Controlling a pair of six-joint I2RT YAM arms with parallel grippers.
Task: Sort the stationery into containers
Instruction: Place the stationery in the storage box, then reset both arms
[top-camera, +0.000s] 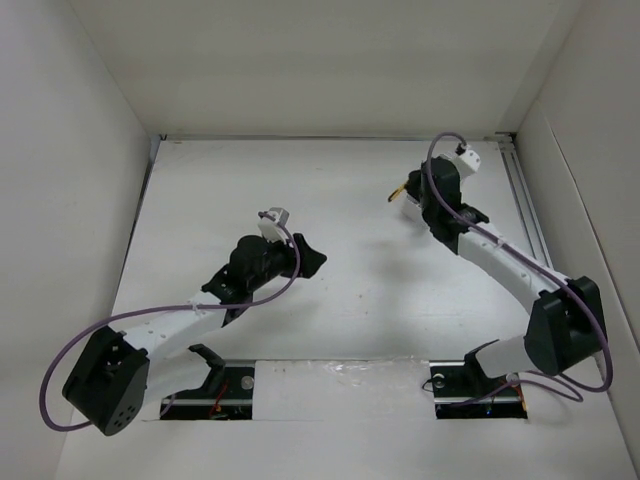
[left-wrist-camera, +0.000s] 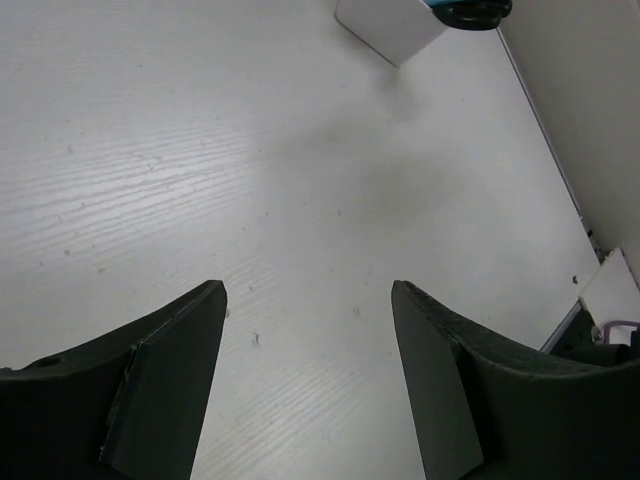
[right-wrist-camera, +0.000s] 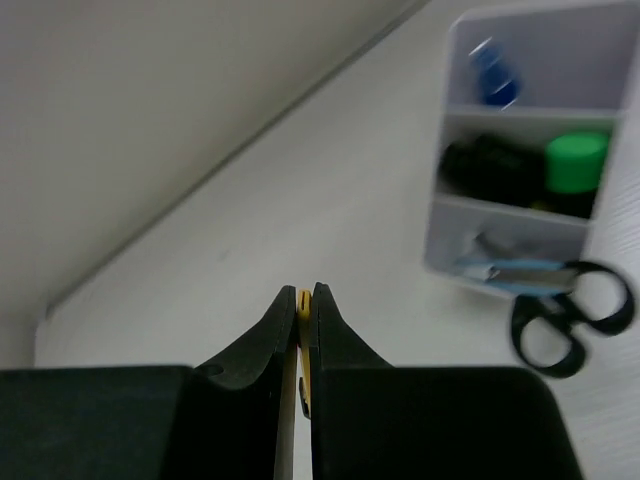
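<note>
The yellow pen (right-wrist-camera: 303, 305) still hangs outside the bin, so my right gripper will next go down toward the right in its wrist view over the bin's scissors section (right-wrist-camera: 500, 240) and let the pen go.
My right gripper (right-wrist-camera: 305, 292) is shut on the yellow pen (right-wrist-camera: 303, 305), a thin yellow strip between the fingers. In the top view the pen (top-camera: 398, 192) sticks out left of the right gripper (top-camera: 412, 198) at the back right. The white bin (right-wrist-camera: 455, 150) has three compartments holding a blue item (right-wrist-camera: 495, 75), the black marker (right-wrist-camera: 480, 170), the green highlighter (right-wrist-camera: 576, 160) and the scissors (right-wrist-camera: 565, 315), handles hanging out. My left gripper (left-wrist-camera: 310, 290) is open and empty over the bare table (left-wrist-camera: 200, 150). The orange highlighter is out of view.
White walls enclose the table on the left, back and right (top-camera: 80, 200). A corner of the white bin (left-wrist-camera: 392, 25) shows at the top of the left wrist view. In the top view the right arm (top-camera: 500, 260) covers the bin.
</note>
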